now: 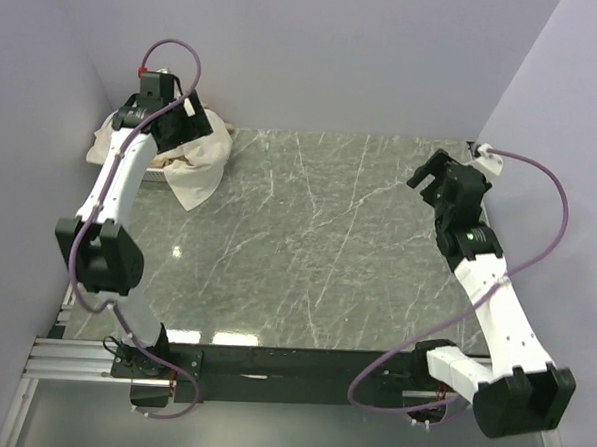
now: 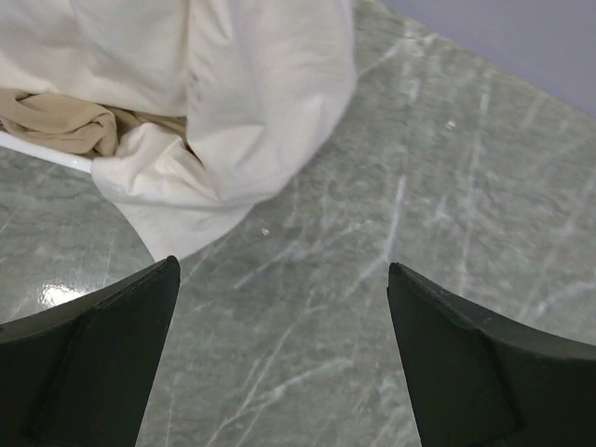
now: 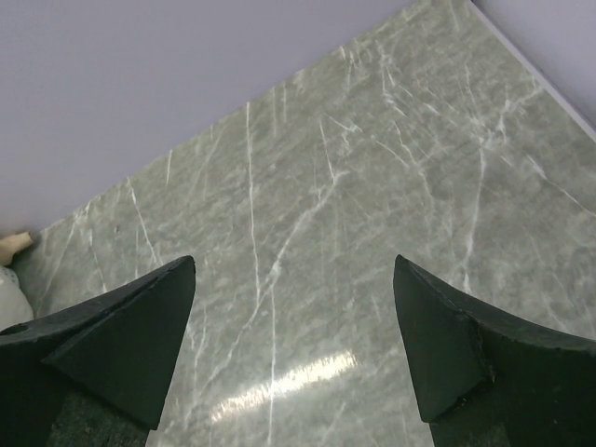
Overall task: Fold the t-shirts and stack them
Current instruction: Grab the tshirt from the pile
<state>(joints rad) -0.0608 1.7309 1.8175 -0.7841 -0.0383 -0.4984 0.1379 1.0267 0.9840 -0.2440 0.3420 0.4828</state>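
My left gripper should first go down toward the basket, onto the top edge of the cream shirt heaped over the basket.
A large cream-white t-shirt (image 1: 203, 165) hangs out of the laundry basket (image 1: 100, 155) at the table's far left corner and drapes onto the marble. It also shows in the left wrist view (image 2: 251, 93), with a tan-beige t-shirt (image 2: 65, 121) bunched beneath it behind the white basket rim (image 2: 47, 154). My left gripper (image 1: 189, 118) is open and empty, just above the cream shirt; in its wrist view (image 2: 282, 279) only marble lies between its fingers. My right gripper (image 1: 426, 175) is open and empty over the far right of the table, shown in its wrist view (image 3: 293, 279). Red and teal shirts are out of view.
The grey-green marble table (image 1: 317, 245) stretches between the arms. Lavender walls close the back and both sides. A black rail (image 1: 271, 367) with the arm bases runs along the near edge. A scrap of white cloth (image 3: 11, 307) shows at the left edge of the right wrist view.
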